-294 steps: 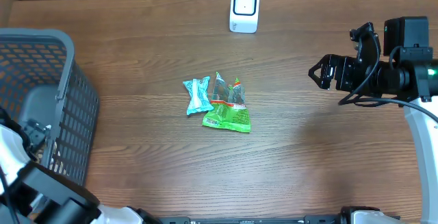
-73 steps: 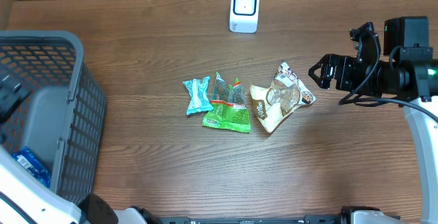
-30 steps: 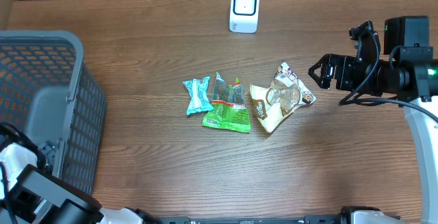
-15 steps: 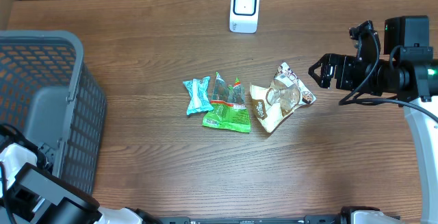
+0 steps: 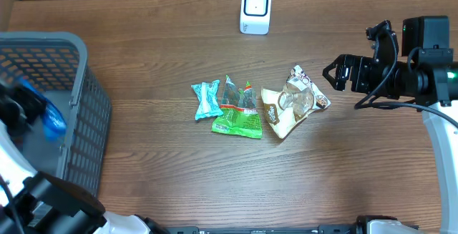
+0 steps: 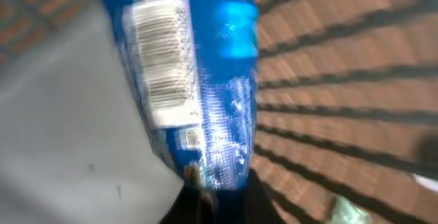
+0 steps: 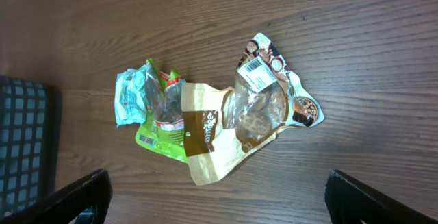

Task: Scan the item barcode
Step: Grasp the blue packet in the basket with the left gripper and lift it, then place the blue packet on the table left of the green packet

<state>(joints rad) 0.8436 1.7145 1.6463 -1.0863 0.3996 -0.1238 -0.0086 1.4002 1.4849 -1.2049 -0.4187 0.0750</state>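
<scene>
The blue packet [image 5: 51, 118] will next go over the basket's rim with my left gripper and down onto the wood beside the teal packet, because that spot is empty.
My left gripper [image 6: 217, 191] is shut on a blue packet [image 6: 205, 80], whose white barcode label [image 6: 163, 65] faces the wrist camera. From overhead, that blue packet [image 5: 51, 118] hangs blurred over the grey basket [image 5: 79, 62] at the far left, with the left gripper [image 5: 32, 109] beside it. The white scanner [image 5: 255, 8] stands at the back centre. My right gripper [image 5: 338, 75] is open at the right, nothing between its fingers. In the right wrist view, the right gripper [image 7: 219, 203] hovers above a brown-and-white packet [image 7: 253, 107].
Three packets lie mid-table: a teal one [image 5: 207, 99], a green one [image 5: 238, 116] and the brown-and-white one [image 5: 292, 101]. The basket's mesh wall [image 7: 20, 142] shows at the left of the right wrist view.
My left gripper has shut on the blue packet inside the basket and risen with it toward the basket's top. The right arm has not moved, and the brown-and-white packet has joined the teal and green ones on the table.
</scene>
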